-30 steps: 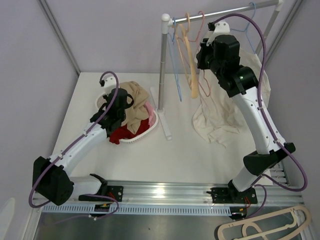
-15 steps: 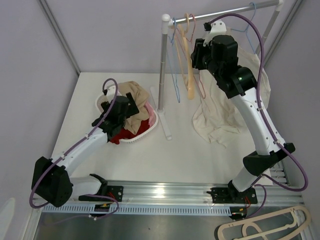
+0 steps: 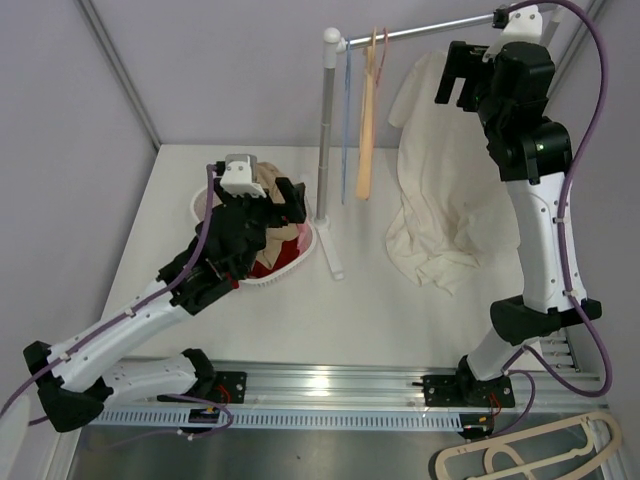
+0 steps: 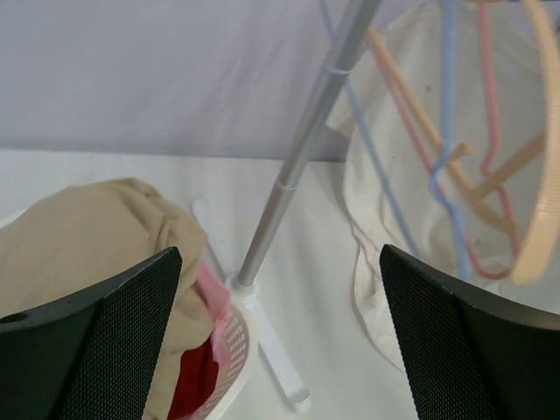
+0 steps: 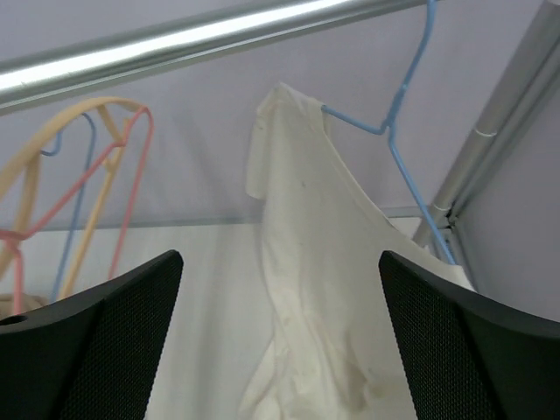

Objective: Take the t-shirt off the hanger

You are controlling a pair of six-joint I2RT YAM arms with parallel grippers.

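I need to shift my right gripper toward the right in the top view, onto the blue hanger's sloping wire below its neck, because the hanger's bare wire stands off-centre from my open fingers.
A cream t-shirt [image 3: 440, 200] hangs from a thin blue hanger [image 5: 398, 114] at the right end of the rail, and its lower part is piled on the table. In the right wrist view the t-shirt [image 5: 315, 262] drapes off one shoulder of that hanger. My right gripper [image 3: 456, 76] is up by the rail, close to the shirt's top. It is open [image 5: 280, 350] with nothing between its fingers. My left gripper [image 3: 280, 205] hovers over the laundry basket, open [image 4: 280, 350] and empty, facing the rack's pole.
A white basket [image 3: 300, 262] holds beige and red clothes. The rack's upright pole [image 3: 325, 130] and its foot [image 3: 332, 255] stand beside it. Empty beige, pink and blue hangers [image 3: 365, 120] hang at the rail's left end. A spare hanger [image 3: 530, 455] lies beyond the near rail.
Both grippers went from shut to open. The right arm swung up and right, away from the empty hangers. The left arm lifted off the clothes in the basket and turned toward the rack.
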